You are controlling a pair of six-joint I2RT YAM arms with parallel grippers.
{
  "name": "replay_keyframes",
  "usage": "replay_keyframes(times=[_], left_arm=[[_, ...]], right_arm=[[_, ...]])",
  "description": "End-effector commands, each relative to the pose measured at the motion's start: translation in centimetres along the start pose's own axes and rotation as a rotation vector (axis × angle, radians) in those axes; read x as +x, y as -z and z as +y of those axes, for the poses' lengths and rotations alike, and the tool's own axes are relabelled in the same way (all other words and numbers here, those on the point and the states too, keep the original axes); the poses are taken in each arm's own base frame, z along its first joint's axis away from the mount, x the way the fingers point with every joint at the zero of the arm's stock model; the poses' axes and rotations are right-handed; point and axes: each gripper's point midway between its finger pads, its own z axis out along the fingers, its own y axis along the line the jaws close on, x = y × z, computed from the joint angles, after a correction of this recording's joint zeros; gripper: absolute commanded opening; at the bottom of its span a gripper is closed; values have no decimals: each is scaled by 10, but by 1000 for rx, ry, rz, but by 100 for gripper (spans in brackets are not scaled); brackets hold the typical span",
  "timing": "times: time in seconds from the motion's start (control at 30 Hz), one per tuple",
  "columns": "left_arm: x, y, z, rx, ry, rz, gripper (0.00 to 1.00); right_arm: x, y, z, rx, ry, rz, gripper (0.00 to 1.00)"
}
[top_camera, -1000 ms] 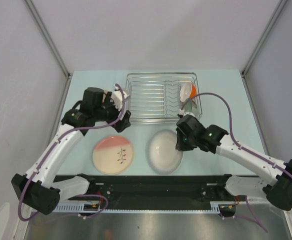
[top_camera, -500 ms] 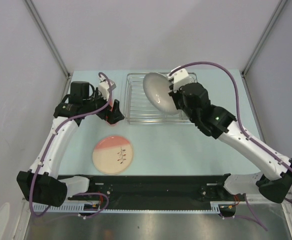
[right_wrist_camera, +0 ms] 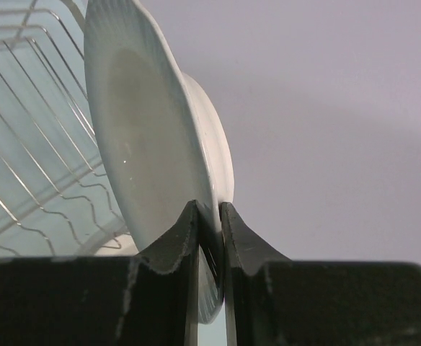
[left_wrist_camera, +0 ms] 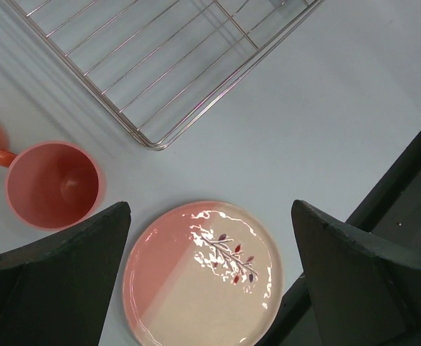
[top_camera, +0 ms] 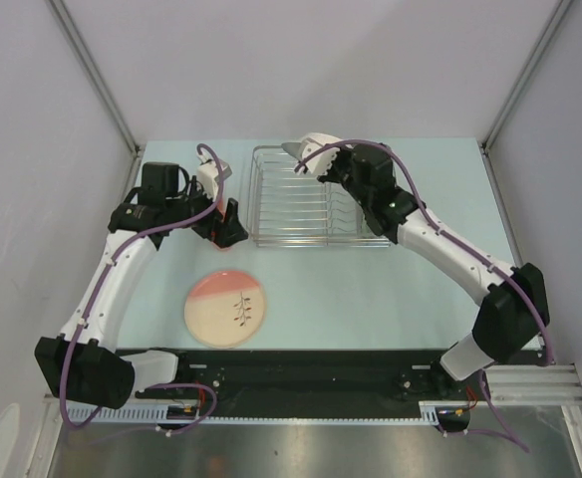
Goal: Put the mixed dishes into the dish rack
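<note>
I should move my right gripper to the right in the top view and then down, and let go of the plate at the dish rack's far wavy wires, whose bends form narrow slots.
My right gripper is shut on the rim of the large white shallow plate and holds it upright on edge. In the top view this gripper and the plate are above the far left part of the silver wire dish rack. My left gripper is open and empty, hovering left of the rack. Below it are an upright orange cup and the cream-and-pink plate with leaf sprig, which also shows in the top view. The green bowl and the small bowl are hidden.
The rack's near left corner lies close to the cup. My right arm crosses over the rack's right side. Grey walls enclose the table on three sides. A black rail runs along the near edge.
My right gripper lifted the white plate from the table, carried it over the rack to its far left part, and turned it on edge. My left gripper shifted left, then held still.
</note>
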Motion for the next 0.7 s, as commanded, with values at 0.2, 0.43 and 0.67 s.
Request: replay_keyframes(times=[0.2, 0.43, 0.67], left_arm=[[-4, -4, 7, -5, -12, -13, 100], [-1, -9, 11, -10, -18, -8, 100], [6, -11, 13, -15, -26, 10, 100]], right_arm=[[-3, -32, -73, 208, 250, -153, 0], [22, -58, -67, 191, 284, -117, 0], [24, -72, -62, 172, 329, -151, 0]])
